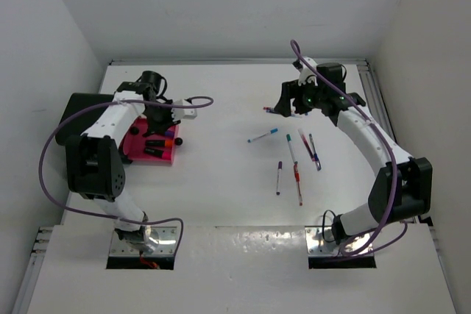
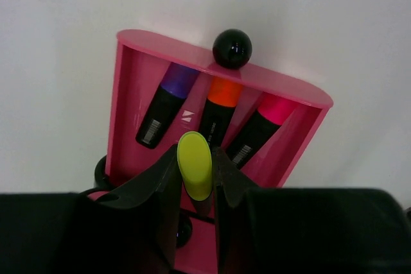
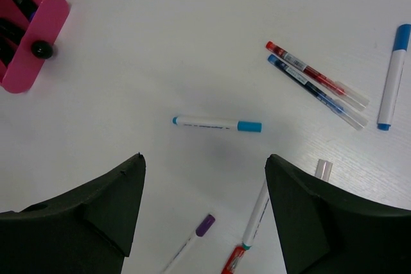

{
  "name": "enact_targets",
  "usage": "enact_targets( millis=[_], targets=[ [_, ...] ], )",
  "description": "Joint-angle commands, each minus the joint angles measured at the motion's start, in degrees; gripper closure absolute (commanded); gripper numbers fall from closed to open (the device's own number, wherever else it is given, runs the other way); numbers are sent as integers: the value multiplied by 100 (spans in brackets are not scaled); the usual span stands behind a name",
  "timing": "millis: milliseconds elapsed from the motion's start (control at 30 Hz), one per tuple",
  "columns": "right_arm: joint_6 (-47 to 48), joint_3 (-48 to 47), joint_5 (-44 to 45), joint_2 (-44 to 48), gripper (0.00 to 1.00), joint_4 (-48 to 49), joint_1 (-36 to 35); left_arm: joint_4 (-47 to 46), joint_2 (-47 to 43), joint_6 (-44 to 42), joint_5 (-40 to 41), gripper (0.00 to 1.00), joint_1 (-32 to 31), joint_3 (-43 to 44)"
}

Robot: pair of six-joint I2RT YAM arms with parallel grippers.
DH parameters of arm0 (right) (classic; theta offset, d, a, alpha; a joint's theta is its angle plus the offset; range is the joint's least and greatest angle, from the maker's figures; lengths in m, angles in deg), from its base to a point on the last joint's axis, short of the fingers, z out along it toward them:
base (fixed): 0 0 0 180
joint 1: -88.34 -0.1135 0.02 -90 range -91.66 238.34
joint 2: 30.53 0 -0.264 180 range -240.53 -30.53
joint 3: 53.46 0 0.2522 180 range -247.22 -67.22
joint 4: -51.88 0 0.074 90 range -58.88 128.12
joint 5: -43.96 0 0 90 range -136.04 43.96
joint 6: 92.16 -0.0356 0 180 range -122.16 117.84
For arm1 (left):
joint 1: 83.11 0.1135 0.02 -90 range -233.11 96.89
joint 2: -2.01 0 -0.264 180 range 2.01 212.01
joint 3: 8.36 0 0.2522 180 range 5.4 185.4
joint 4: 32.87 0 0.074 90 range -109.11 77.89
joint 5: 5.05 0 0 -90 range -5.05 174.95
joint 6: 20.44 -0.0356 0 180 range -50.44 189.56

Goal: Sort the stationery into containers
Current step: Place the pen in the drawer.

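Note:
The tray's side by the black ball [image 1: 175, 147] [image 3: 48, 31] is below, to the left in the top view, so I should next sweep my right gripper down across the table onto it.
My left gripper [image 2: 194, 165] is shut on a yellow highlighter [image 2: 194, 162] and holds it over the pink tray [image 2: 125, 94]. Purple [image 2: 168, 99], orange [image 2: 219, 108] and pink [image 2: 262, 123] highlighters lie side by side in that tray. From above, the left gripper [image 1: 163, 119] hangs over the tray [image 1: 135, 145], with the black box [image 1: 73, 108] behind the arm. My right gripper [image 3: 204, 157] is open and empty above the table, just short of a blue-capped pen [image 3: 217, 124]. Several more pens [image 1: 296, 174] lie scattered near the right gripper [image 1: 283, 104].
A black knob [image 2: 232, 48] sits on the tray's right side. Under the right wrist lie a purple-capped pen [image 3: 192, 239], a white pen [image 3: 257, 213], a red and a blue clear pen [image 3: 314, 81] and a blue marker [image 3: 392, 78]. White walls enclose the table.

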Motion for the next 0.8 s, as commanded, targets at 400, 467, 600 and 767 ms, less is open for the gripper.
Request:
enact_targets(
  millis=[400,467,600,767],
  targets=[
    [82,-87,-280,-44,29,-47,-126,-416,460,-628,651,57,20,-244],
    [73,-114,-289,-70,30,-64,-178,-338,451,-576,616,53,20,-130],
    [-155,-210,-289,-237,41,85,-319,312,363,-208,-434,51,20,1034],
    [-813,-797,-544,-834,64,172,-714,324,-181,1714,-2256,58,520,2585]
  ],
)
